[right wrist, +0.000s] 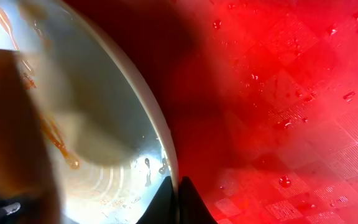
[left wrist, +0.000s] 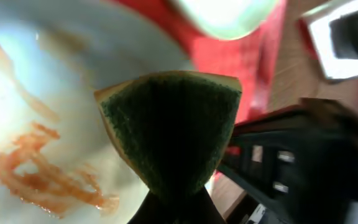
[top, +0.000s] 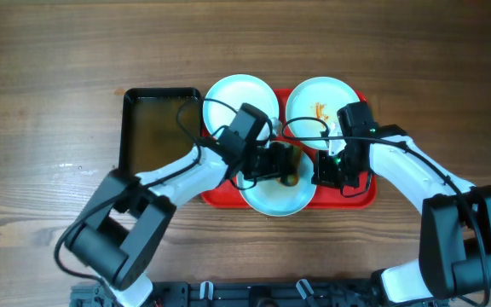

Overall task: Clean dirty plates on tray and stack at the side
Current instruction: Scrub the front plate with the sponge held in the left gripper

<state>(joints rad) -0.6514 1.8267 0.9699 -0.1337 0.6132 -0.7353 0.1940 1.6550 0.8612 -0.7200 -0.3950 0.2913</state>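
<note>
The front plate still has streaks of orange sauce on it, so my left gripper needs to wipe across it first. Then it needs to lift toward the black basin point(top: 158, 131) and move down inside.
Three pale plates lie on the red tray point(top: 361, 198): one at back left point(top: 239, 92), one at back right point(top: 318, 98) with an orange smear, one at the front point(top: 273, 198). My left gripper point(top: 286, 162) is shut on a green sponge point(left wrist: 169, 127) held over the front plate point(left wrist: 36, 124), beside its orange sauce smear point(left wrist: 45, 180). My right gripper point(top: 324, 170) is shut on the rim point(right wrist: 166, 162) of that front plate, one finger inside, one outside point(right wrist: 178, 199).
A black basin point(top: 156, 128) stands left of the tray. The tray surface point(right wrist: 291, 93) carries water drops. Wooden table lies all around.
</note>
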